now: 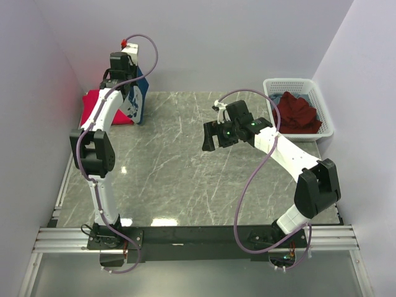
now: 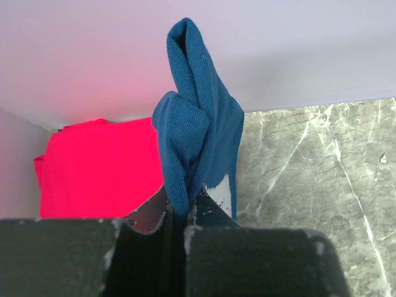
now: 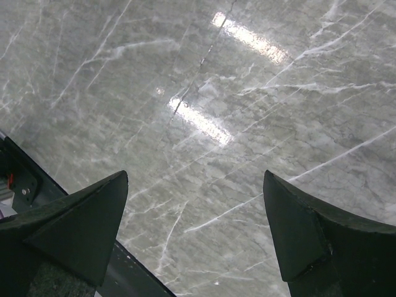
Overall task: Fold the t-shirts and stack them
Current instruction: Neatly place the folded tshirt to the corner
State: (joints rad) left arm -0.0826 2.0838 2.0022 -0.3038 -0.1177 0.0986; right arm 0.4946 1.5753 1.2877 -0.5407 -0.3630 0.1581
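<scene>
I need to lower my left gripper toward the left in the top view and let go of the blue t-shirt point(image 1: 138, 99), because the red t-shirt point(image 1: 91, 104) is below the gripper on that side.
A navy blue t-shirt point(image 1: 138, 99) with a white print hangs folded from my left gripper point(image 1: 127, 83) at the far left of the table. The wrist view shows the blue t-shirt point(image 2: 198, 142) bunched between the shut jaws of the left gripper point(image 2: 179, 213). A bright pinkish-red t-shirt point(image 1: 94, 105) lies folded beside it by the left wall, also seen as the red t-shirt point(image 2: 99, 167). A dark maroon t-shirt point(image 1: 299, 113) lies crumpled in the basket. My right gripper point(image 1: 218, 135) hovers open over the bare table middle; the right gripper point(image 3: 195, 229) holds nothing.
A white lattice basket point(image 1: 327, 108) stands at the back right corner. The marble table point(image 1: 173, 179) is walled on the left, back and right. A black rail point(image 3: 130, 272) shows under the right gripper at the table's near edge.
</scene>
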